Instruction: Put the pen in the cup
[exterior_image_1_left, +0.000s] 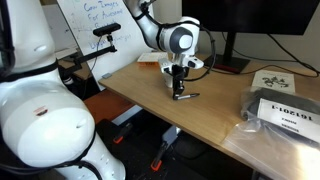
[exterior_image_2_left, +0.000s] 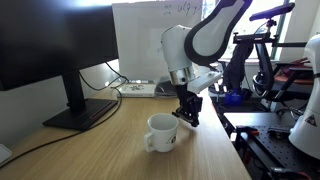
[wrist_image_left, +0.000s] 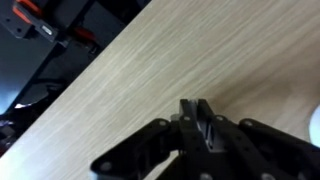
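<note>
The pen (exterior_image_1_left: 189, 97) in my gripper sticks out sideways below the cup's rim, so it needs to go up next, then tilt until it slants down.
My gripper (exterior_image_1_left: 179, 91) (exterior_image_2_left: 188, 116) (wrist_image_left: 201, 110) is down at the wooden desk, fingers pressed together on the pen. The pen (exterior_image_1_left: 189, 97) is thin and dark and sticks out sideways from the fingertips, just above the desk. In the wrist view only a thin grey sliver shows between the fingers. The white cup (exterior_image_2_left: 162, 133) stands upright on the desk right beside the gripper, handle side towards the left. Its rim just shows at the right edge of the wrist view (wrist_image_left: 316, 122). The cup is not visible in an exterior view where the arm covers it.
A monitor on a dark base (exterior_image_2_left: 80, 115) stands at the back of the desk (exterior_image_2_left: 110, 150). A black pouch (exterior_image_1_left: 285, 112) and a paper sheet (exterior_image_1_left: 272, 80) lie on the desk. A whiteboard (exterior_image_1_left: 95, 20) stands behind. The desk edge (wrist_image_left: 70, 85) is near the gripper.
</note>
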